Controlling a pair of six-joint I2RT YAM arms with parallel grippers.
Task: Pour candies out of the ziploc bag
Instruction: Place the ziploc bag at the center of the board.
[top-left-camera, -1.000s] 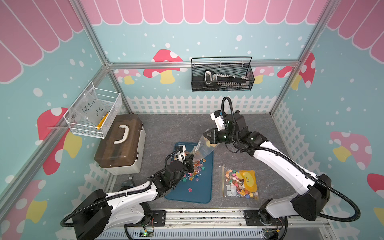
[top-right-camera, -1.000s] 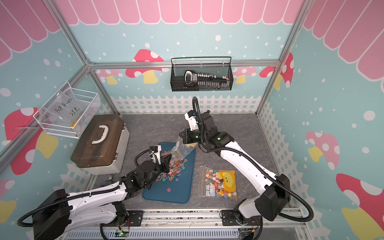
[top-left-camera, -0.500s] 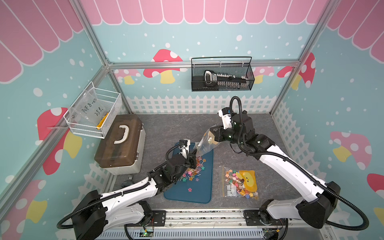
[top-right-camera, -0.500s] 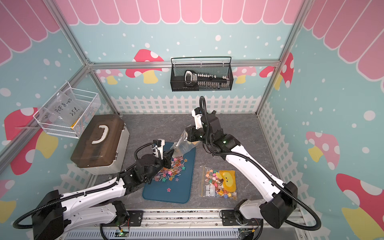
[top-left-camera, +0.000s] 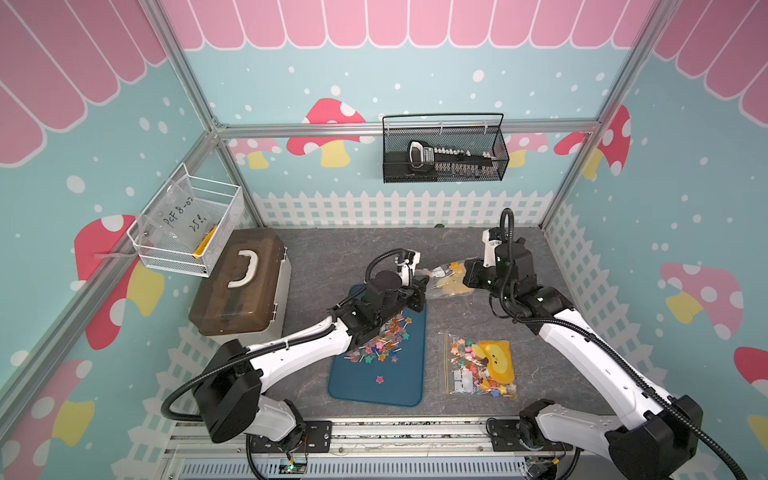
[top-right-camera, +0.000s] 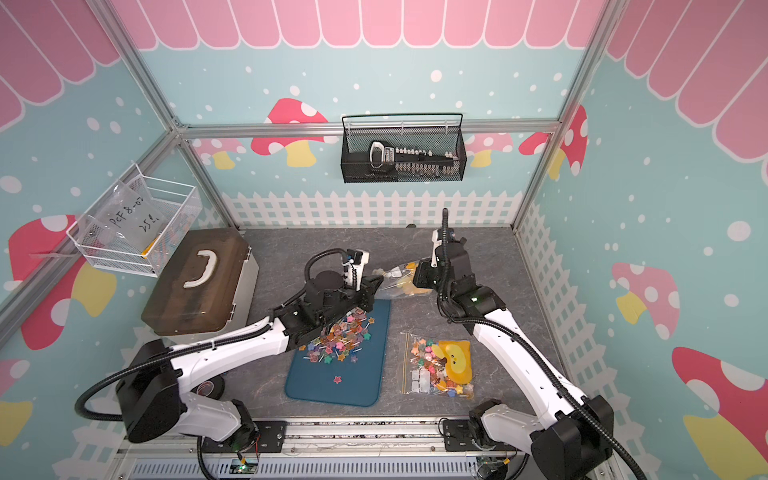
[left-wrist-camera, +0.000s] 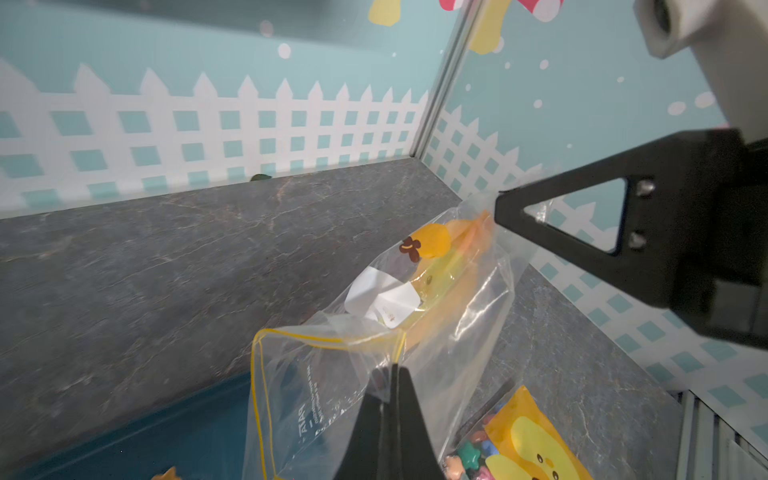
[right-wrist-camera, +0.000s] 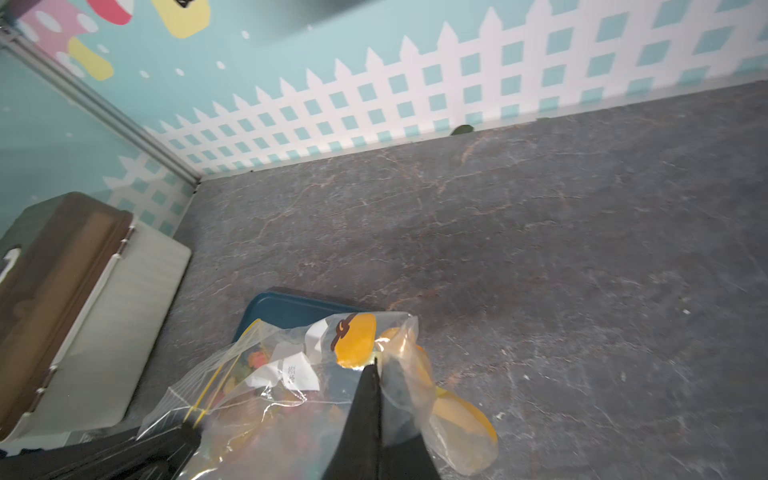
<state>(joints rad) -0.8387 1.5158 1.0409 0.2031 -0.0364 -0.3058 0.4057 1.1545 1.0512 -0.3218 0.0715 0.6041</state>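
Observation:
Next, my right gripper moves down, away from the tray (top-left-camera: 374, 390), to the bare tabletop beyond the second bag and releases, since the candies already lie on the tray.
The clear ziploc bag (top-left-camera: 446, 279) hangs between my two grippers, just past the far end of the blue tray (top-left-camera: 374, 390). My left gripper (left-wrist-camera: 392, 368) is shut on the bag's yellow-zipped mouth edge. My right gripper (right-wrist-camera: 376, 361) is shut on the bag's opposite end. An orange packet and a white paper slip show inside the bag (left-wrist-camera: 415, 316). Several colourful candies (top-left-camera: 386, 338) lie heaped on the tray's far half, partly hidden under my left arm; in a top view the candies (top-right-camera: 340, 336) spread beside the left wrist.
A second clear bag (top-left-camera: 478, 368) with candies and a yellow duck packet lies on the table right of the tray. A brown-lidded toolbox (top-left-camera: 239, 286) stands at the left. A black wire basket (top-left-camera: 444, 153) and a white one (top-left-camera: 187, 226) hang on the walls.
Both grippers have carried the bag to the right and away from over the tray. The left gripper has come up, so the bag now hangs nearly level instead of steeply tilted.

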